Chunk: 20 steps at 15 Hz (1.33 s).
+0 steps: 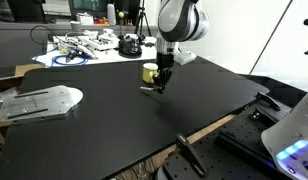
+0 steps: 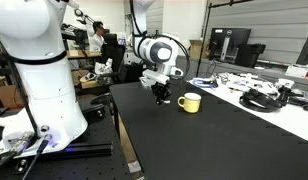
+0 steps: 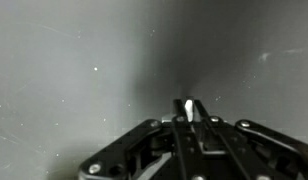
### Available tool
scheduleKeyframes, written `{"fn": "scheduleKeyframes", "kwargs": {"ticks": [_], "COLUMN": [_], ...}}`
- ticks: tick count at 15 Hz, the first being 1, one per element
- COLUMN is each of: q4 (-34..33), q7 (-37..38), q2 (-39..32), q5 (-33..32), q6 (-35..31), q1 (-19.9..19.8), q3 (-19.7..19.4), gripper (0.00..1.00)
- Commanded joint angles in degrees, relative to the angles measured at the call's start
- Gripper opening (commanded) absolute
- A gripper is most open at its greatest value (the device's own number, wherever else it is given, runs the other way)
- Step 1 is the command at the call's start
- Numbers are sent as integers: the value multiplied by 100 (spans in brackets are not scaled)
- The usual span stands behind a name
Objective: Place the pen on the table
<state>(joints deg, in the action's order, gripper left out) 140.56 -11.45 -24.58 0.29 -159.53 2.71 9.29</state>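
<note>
My gripper will next lower the pen (image 1: 148,89) onto the bare tabletop beside the yellow cup and let it go, because that spot is just below my gripper.
My gripper (image 1: 159,86) hangs low over the black table (image 1: 114,130), just in front of the small yellow cup (image 1: 149,71). A short light pen (image 1: 148,89) sticks out sideways from the fingertips, close above the tabletop. In the other exterior view the gripper (image 2: 160,97) is left of the cup (image 2: 190,102) above the table (image 2: 214,145). In the wrist view the fingers (image 3: 190,108) are closed together on the pen, with the matte table surface (image 3: 74,70) close below.
A white table with cables (image 1: 84,45) (image 2: 254,92) stands behind the black one. A grey metal plate (image 1: 39,102) lies on the black table near its edge. The robot's white base (image 2: 34,70) stands near a corner. A person (image 2: 96,40) sits far back.
</note>
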Motion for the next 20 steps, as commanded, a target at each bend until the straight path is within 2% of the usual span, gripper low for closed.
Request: {"fn": "scheduleKeyframes", "kwargs": {"ticks": [1, 18, 19, 20], "q4": [-9, -9, -9, -4], "q7": [19, 18, 18, 46], "q2": [0, 1, 1, -5], "q5": [-26, -24, -24, -44], "q6": [21, 51, 52, 13], "q1": [-29, -31, -31, -12], "q3": [23, 22, 22, 0], "gripper": [12, 12, 3, 3]}}
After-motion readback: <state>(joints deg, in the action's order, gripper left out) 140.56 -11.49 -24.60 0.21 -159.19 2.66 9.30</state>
